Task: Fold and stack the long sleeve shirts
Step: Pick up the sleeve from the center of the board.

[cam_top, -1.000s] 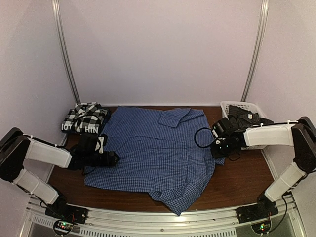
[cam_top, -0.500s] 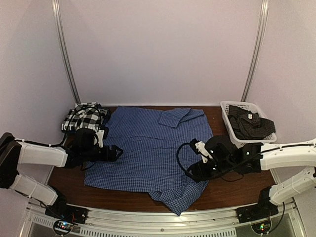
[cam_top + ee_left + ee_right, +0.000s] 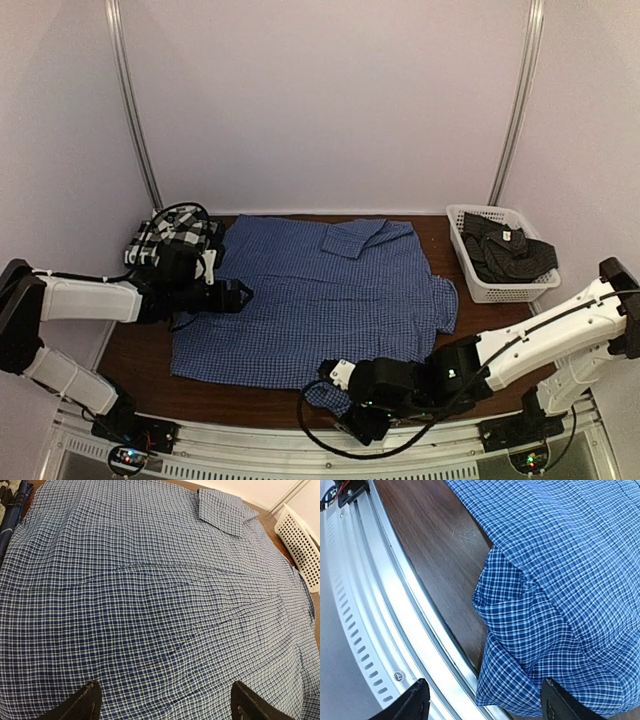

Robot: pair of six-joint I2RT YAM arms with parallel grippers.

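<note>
My right gripper moves down and over onto the bunched sleeve end (image 3: 516, 692) next. That cloth lies below the gripper and to its right in the wrist view.
The blue fine-check shirt (image 3: 320, 295) lies spread flat across the table; it fills the left wrist view (image 3: 160, 595). One bunched sleeve end (image 3: 535, 645) lies at the front rail. My left gripper (image 3: 240, 295) is open and empty, low over the shirt's left part (image 3: 167, 711). My right gripper (image 3: 332, 376) is open and empty just above the bunched sleeve (image 3: 485, 707). The black-and-white plaid shirt (image 3: 178, 238) sits folded at the back left, on a navy one of which only an edge shows. The dark charcoal shirt (image 3: 508, 255) lies in the basket.
A white plastic basket (image 3: 470, 222) stands at the back right, also in the left wrist view (image 3: 300, 545). A metal rail (image 3: 380, 610) runs along the table's front edge. Bare brown wood (image 3: 490, 350) shows right of the shirt.
My right arm has swung from the shirt's right edge near the basket down to the front edge over the sleeve. My left gripper has shifted slightly back and right over the shirt.
</note>
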